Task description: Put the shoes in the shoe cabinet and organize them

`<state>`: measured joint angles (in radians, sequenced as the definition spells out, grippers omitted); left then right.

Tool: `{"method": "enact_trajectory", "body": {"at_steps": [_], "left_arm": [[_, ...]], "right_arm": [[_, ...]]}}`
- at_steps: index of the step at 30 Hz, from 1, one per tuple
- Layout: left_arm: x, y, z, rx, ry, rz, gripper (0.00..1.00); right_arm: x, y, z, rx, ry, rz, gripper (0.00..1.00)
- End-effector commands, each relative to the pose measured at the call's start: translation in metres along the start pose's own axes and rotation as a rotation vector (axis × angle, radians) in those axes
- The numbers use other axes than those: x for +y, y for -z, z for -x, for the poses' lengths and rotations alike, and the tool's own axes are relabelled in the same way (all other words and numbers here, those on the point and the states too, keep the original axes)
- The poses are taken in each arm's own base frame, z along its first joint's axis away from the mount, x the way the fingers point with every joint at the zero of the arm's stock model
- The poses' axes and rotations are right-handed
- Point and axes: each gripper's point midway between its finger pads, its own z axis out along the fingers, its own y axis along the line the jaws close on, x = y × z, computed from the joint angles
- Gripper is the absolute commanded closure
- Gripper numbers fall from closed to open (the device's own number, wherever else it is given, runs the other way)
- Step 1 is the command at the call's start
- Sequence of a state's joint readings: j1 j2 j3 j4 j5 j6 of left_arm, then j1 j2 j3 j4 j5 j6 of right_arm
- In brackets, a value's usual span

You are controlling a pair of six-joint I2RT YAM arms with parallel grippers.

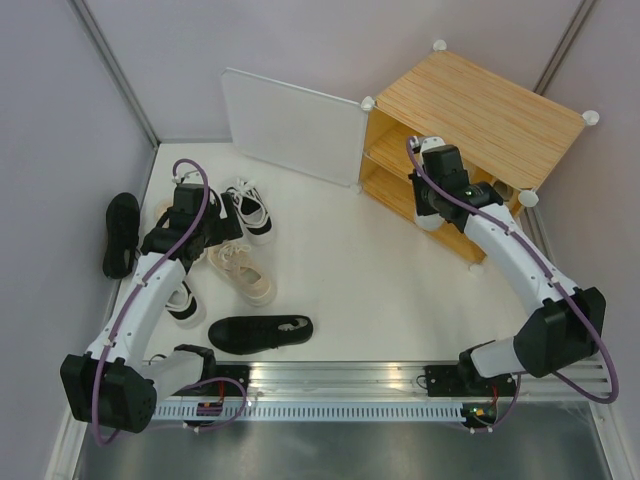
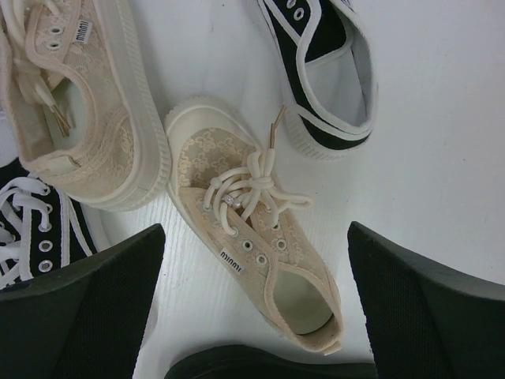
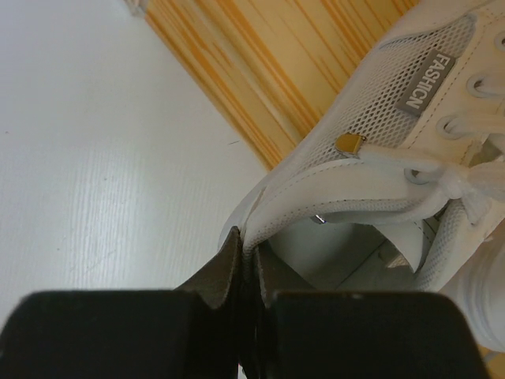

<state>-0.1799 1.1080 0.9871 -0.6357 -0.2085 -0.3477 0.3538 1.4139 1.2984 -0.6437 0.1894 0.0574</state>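
Observation:
The sneaker's heel still sticks out past the middle shelf's front edge, so my right gripper should push the sneaker (image 3: 379,158) outward, toe first, before it lets go of the sneaker's heel collar.
My right gripper (image 3: 251,253) is shut on the heel collar of a white mesh sneaker (image 3: 379,158), which lies with its toe over the wooden middle shelf (image 3: 260,71) of the shoe cabinet (image 1: 480,110). From above, the right gripper (image 1: 432,208) sits at the cabinet's open front and mostly hides that shoe. My left gripper (image 2: 256,316) is open and hovers over a cream lace-up shoe (image 2: 252,237), with one finger on each side of its heel and neither touching it. A second cream shoe (image 2: 79,103) and a black shoe with white trim (image 2: 327,71) lie just beyond.
The cabinet's white door (image 1: 290,125) stands swung open to the left. One black shoe (image 1: 122,233) lies by the left wall, another black shoe (image 1: 260,333) near the front rail. A white-trimmed black shoe (image 1: 183,300) sits under the left arm.

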Motion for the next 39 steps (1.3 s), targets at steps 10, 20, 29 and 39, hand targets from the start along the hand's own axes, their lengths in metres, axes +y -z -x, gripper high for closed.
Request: {"method": "enact_trajectory", "body": {"at_steps": [10,20,29,39], "left_arm": [[0.001,0.004,0.012,-0.052,-0.03,-0.003,0.01],[0.0,0.004,0.011,-0.051,-0.03,-0.009,0.01],[-0.001,0.005,0.012,-0.051,-0.029,-0.019,0.02],[-0.002,0.006,0.012,-0.052,-0.03,-0.02,0.02]], "right_arm": [[-0.054,-0.003,0.054,-0.148,0.001,-0.148,0.93],[-0.068,-0.012,0.05,-0.127,-0.016,-0.209,0.63],[-0.065,0.021,0.061,-0.22,-0.061,-0.179,0.32],[-0.062,0.045,0.065,-0.323,-0.124,-0.15,0.24]]}}
